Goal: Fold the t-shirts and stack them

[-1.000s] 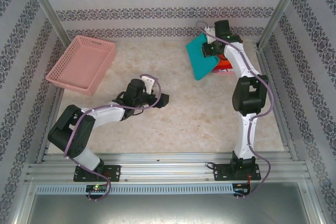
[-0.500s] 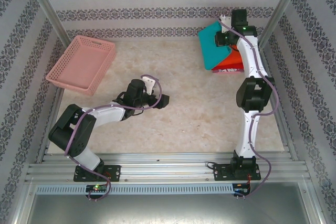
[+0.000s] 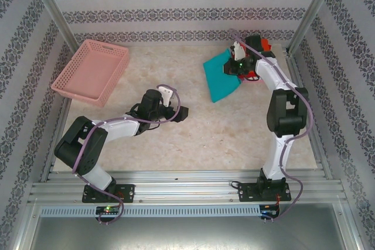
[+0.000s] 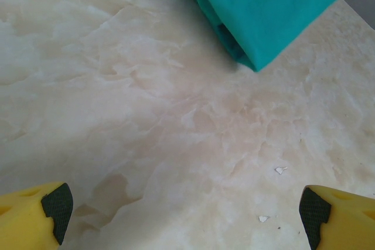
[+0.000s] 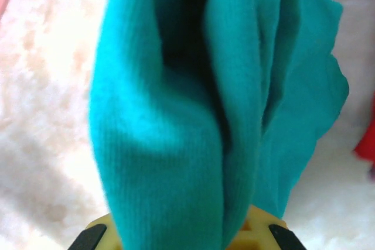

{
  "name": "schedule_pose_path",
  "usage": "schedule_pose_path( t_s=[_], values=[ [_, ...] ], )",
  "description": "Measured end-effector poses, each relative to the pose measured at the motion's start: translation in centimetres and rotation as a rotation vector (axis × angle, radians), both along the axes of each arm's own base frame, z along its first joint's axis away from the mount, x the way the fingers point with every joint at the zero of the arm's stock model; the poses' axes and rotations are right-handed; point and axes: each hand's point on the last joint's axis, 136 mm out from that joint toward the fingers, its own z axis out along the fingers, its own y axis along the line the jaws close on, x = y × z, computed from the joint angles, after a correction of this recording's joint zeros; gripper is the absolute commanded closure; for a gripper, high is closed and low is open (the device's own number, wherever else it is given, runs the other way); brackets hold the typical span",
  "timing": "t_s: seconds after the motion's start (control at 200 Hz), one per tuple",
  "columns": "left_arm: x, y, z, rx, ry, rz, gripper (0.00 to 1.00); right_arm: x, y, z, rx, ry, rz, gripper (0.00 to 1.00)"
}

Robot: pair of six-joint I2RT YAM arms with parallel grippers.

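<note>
The right gripper will next bring the teal t-shirt (image 3: 221, 80) back and down onto the bare marble short of the red t-shirts and let it go, since that spot is clear.
A folded teal t-shirt (image 3: 221, 80) hangs from my right gripper (image 3: 233, 67) at the back right of the table, its free end reaching down-left. In the right wrist view the teal cloth (image 5: 181, 121) is bunched between the yellow fingers, and the gripper (image 5: 184, 235) is shut on it. Red folded t-shirts (image 3: 262, 45) peek out behind that arm near the back right corner; a sliver of red (image 5: 366, 141) shows beside the teal. My left gripper (image 3: 180, 112) rests open at mid-table with nothing between its fingers (image 4: 50, 209). A corner of the teal shirt (image 4: 269, 10) lies ahead of it.
A pink plastic lattice basket (image 3: 92, 71) stands at the back left. Patterned walls and metal posts close the table in on three sides. Bare marble tabletop (image 3: 199, 139) lies between the arms.
My right gripper swung the teal shirt toward the back right corner, then back to the left and lower. The left arm has stayed still.
</note>
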Motion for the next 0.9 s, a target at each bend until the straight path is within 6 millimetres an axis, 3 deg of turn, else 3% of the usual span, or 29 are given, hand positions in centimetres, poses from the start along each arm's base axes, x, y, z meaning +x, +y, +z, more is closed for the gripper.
schedule_pose_path(
  t_s=[0.155, 0.35, 0.505, 0.669, 0.729, 0.859, 0.899],
  values=[
    [0.0, -0.1, 0.0, -0.003, 0.0, -0.004, 0.0, -2.3, 0.2, -0.3, 0.055, 0.025, -0.04, 1.0],
    [0.0, -0.5, -1.5, -0.005, 0.034, -0.017, 0.0, -4.1, 0.0, -3.7, 0.059, 0.106, -0.064, 1.0],
    [0.1, -0.9, -2.5, -0.015, 0.068, -0.022, 0.0, -4.3, -0.1, -4.9, 0.052, 0.126, -0.06, 1.0],
    [0.2, -1.2, -2.1, -0.03, 0.061, -0.031, 0.0, -4.2, -0.4, -5.8, 0.033, 0.14, -0.07, 1.0],
    [0.3, -1.2, -2.0, -0.034, 0.06, -0.031, 0.0, -4.1, -0.7, -5.9, 0.028, 0.14, -0.078, 0.91],
    [0.4, -1.4, -1.8, -0.045, 0.063, -0.033, 0.0, -4.0, -1.0, -6.1, 0.014, 0.138, -0.088, 0.57],
    [0.6, -1.7, -1.6, -0.052, 0.061, -0.034, 0.0, -4.0, -1.0, -6.2, 0.011, 0.133, -0.087, 0.42]
  ],
)
